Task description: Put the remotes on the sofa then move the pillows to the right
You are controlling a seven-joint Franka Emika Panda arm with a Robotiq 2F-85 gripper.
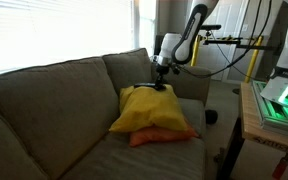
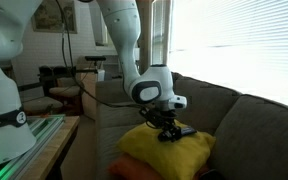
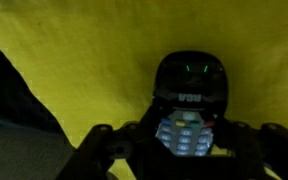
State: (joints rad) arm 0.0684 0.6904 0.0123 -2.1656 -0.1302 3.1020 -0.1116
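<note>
The remote (image 3: 189, 92) needs to come up off the pillow next. My gripper should then move left in the wrist view, go down and let it go on grey sofa fabric (image 3: 19, 152), because that spot is bare.
A black remote (image 3: 189, 92) with grey and coloured buttons lies on the yellow pillow (image 3: 74, 60), filling the middle of the wrist view. My gripper (image 3: 189, 142) straddles its lower half, and the dark fingers sit against its two sides with no gap showing. In both exterior views the gripper (image 1: 162, 82) (image 2: 167, 126) reaches down onto the top of the yellow pillow (image 1: 149, 112) (image 2: 169, 155) on the grey-beige sofa (image 1: 44, 110) (image 2: 259, 125). Beside the fingers a dark end of the remote (image 2: 187, 130) sticks out. The orange-red pillow (image 1: 166, 138) lies under the yellow one's front edge.
A workbench with a green-lit device (image 1: 280, 100) (image 2: 2, 140) stands beside the sofa's arm. Black cables (image 1: 229, 55) hang off the arm. A bright window with blinds (image 2: 234, 40) is behind the sofa back.
</note>
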